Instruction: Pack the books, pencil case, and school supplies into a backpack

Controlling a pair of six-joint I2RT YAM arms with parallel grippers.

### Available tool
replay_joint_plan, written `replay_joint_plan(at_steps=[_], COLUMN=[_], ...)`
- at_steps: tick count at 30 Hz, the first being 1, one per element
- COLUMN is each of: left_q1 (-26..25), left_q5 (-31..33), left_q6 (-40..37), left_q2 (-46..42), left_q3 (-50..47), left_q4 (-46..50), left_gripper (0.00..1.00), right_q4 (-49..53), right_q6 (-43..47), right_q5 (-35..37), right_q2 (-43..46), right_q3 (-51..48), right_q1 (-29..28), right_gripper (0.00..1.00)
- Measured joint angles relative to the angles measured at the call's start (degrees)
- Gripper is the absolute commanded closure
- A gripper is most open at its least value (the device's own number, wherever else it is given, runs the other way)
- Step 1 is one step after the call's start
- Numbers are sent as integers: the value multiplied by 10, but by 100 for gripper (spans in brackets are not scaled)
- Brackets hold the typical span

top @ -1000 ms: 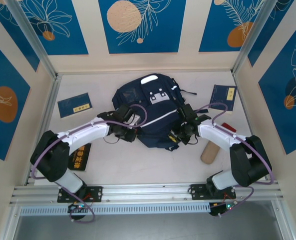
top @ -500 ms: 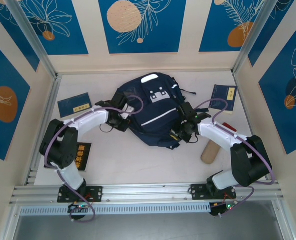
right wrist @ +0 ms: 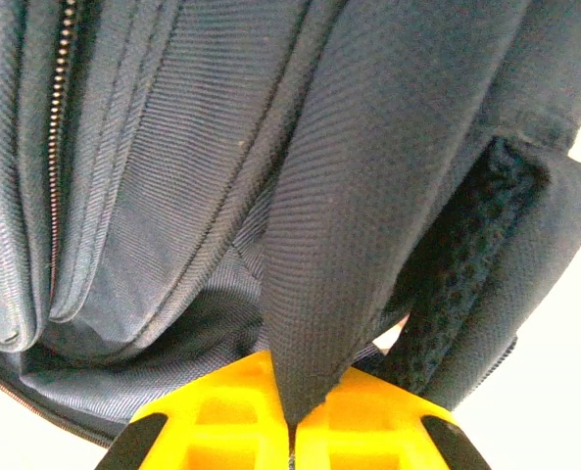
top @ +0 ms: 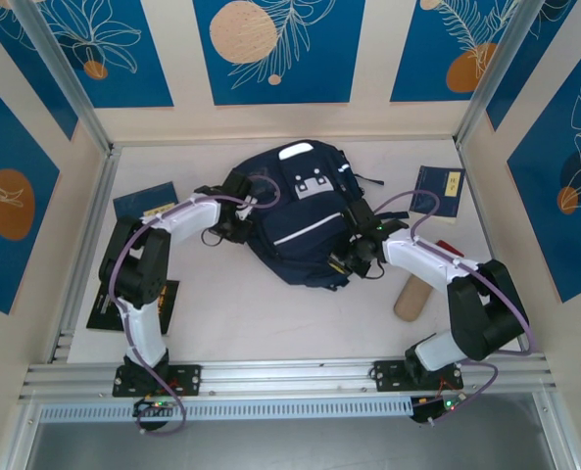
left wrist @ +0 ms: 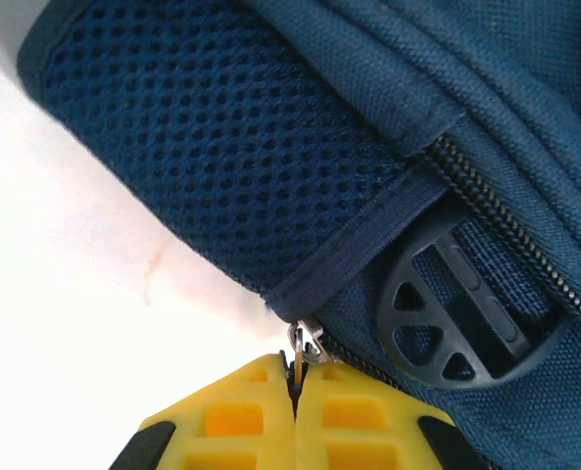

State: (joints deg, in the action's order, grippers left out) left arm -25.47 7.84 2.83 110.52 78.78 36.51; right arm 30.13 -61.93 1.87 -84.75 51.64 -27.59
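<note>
I need to ease my left gripper outward next along the backpack's side and release the metal zipper pull beside the mesh pocket's hem (left wrist: 294,300), as the slider already sits against it.
The dark navy backpack (top: 305,211) with white stripes lies mid-table. My left gripper (top: 233,223) is at its left side, yellow fingers (left wrist: 221,421) shut on the metal zipper pull (left wrist: 302,345) beside a mesh pocket (left wrist: 221,147). My right gripper (top: 352,259) is at the backpack's lower right corner, shut on a pinched fold of the fabric (right wrist: 349,245). A navy book (top: 138,203) lies at the left, partly under my left arm. Another book (top: 439,190) lies at the right, and a black one (top: 169,300) at the near left.
A tan cylinder (top: 409,298) and a small red object (top: 449,247) lie partly under my right forearm. Patterned walls and metal posts enclose the table on three sides. A black plastic buckle (left wrist: 466,313) sits next to the zipper.
My left gripper has moved back and left along the backpack's side with the zipper pull, its elbow swinging right over the near-left book. The right gripper has kept its hold, barely moving.
</note>
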Motion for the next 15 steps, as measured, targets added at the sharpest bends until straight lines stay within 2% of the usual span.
replay_joint_plan(at_steps=[4,6,9,12,15], left_q1=[10,19,32,43,48], left_q5=[14,18,24,30,32], left_q6=[17,27,36,50,64], left_q2=[15,26,46,55,45], left_q3=[33,52,82,106,112], left_q4=[0,0,3,9,14], left_gripper=[99,94,83,65,46], right_q4=[-30,-43,-60,-66,-64], right_q6=[-11,-19,-31,-33,-31], right_q5=[-25,-37,-45,-47,-42], right_q2=[-25,-43,-66,-69,-56], right_q3=[11,23,44,56,59], right_q1=[-11,-18,-28,-35,-38], right_gripper=[91,88,71,50,38])
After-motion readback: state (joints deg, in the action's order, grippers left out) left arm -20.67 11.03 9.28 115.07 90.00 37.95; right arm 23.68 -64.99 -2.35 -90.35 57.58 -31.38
